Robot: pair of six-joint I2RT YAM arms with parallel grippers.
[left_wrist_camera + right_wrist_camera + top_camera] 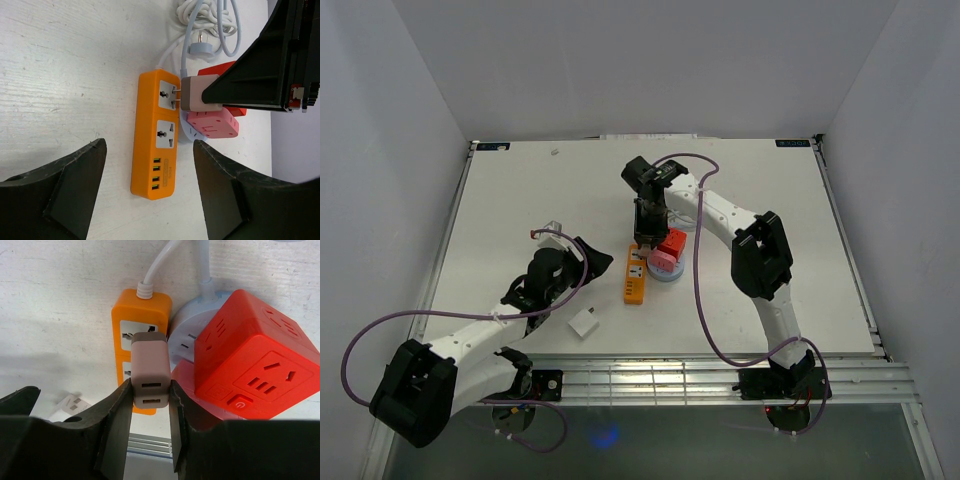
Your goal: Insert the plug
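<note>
My right gripper moves down next and pushes the plug's pins into the power strip's upper socket (pixel 638 254) before it releases the plug, since that socket lies just below the gripper.
The plug (pixel 150 371) is a beige block charger with two USB ports on its back, and my right gripper (pixel 150 390) is shut on its sides. In the left wrist view the plug (pixel 200 93) has its metal prongs at the upper socket of the orange power strip (pixel 157 135), with a short length of prong still showing. The strip (pixel 636 277) lies mid-table. My left gripper (pixel 147 165) is open just short of the strip's USB end, touching nothing. From above, the right gripper (pixel 648 232) hangs over the strip's far end and the left gripper (pixel 588 262) sits to the strip's left.
A red cube socket (pixel 250 365) and a pink cube (pixel 212 125) sit on a pale round base right beside the strip. Coiled white cable (pixel 210 20) lies beyond them. A small white adapter (pixel 584 326) rests near the table's front edge (pixel 650 357).
</note>
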